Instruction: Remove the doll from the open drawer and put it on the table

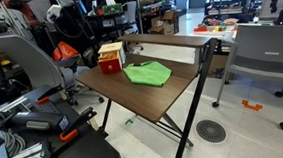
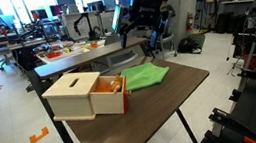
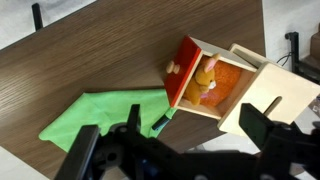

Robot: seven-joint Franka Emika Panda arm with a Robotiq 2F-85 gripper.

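I will move my gripper next from the green cloth over the drawer and down onto the doll's body, because the drawer is pulled open and the doll is uncovered from above.
The red drawer unit with a beige top stands on the dark brown table, and its drawer is pulled open. The orange-yellow doll lies inside the open drawer; it also shows in an exterior view. My gripper is open and empty. It hangs above the table, apart from the drawer, over the edge of the green cloth. In an exterior view it is high over the table's back edge. The drawer unit also shows in both exterior views, where the doll is visible in the open drawer.
A flat bright green cloth lies on the table beside the drawer unit, also in both exterior views. A raised back shelf runs along the table's rear. Office chairs and lab clutter surround the table.
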